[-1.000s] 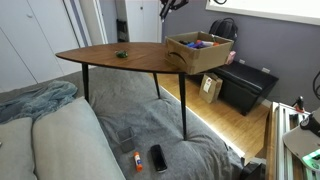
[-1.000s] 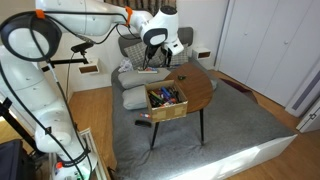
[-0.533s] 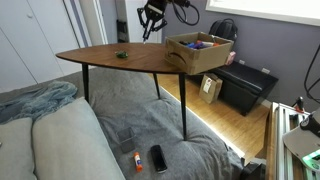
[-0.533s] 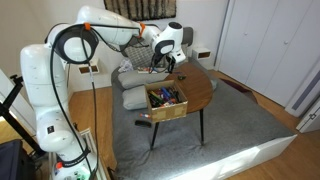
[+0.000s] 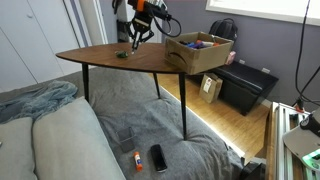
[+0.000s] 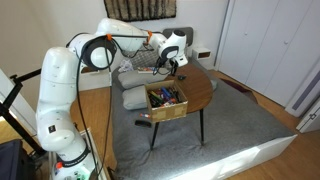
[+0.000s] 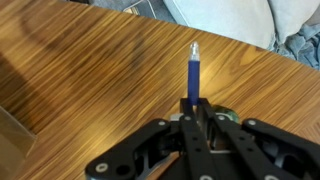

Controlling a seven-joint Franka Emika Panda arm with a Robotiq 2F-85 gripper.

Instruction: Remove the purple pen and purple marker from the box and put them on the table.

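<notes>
My gripper lowers toward the open wood next and releases the dark blue pen, since there is bare tabletop beside the small dark green object, clear of the tan cardboard box.
My gripper hangs over the dark brown table, well away from the tan cardboard box at the table's end. In the wrist view the gripper is shut on a dark blue pen that sticks out past the fingertips, pointing at the tabletop. In an exterior view the gripper is beyond the box, which still holds several coloured pens and markers. I cannot pick out the purple marker among them.
A small dark green object lies on the table below the gripper, partly hidden behind the fingers in the wrist view. A low black bench and small brown carton stand beside the table. A phone lies on the grey bed.
The arm has swung away from above the box across the table and come lower, carrying the pen with it. The box has not moved.
</notes>
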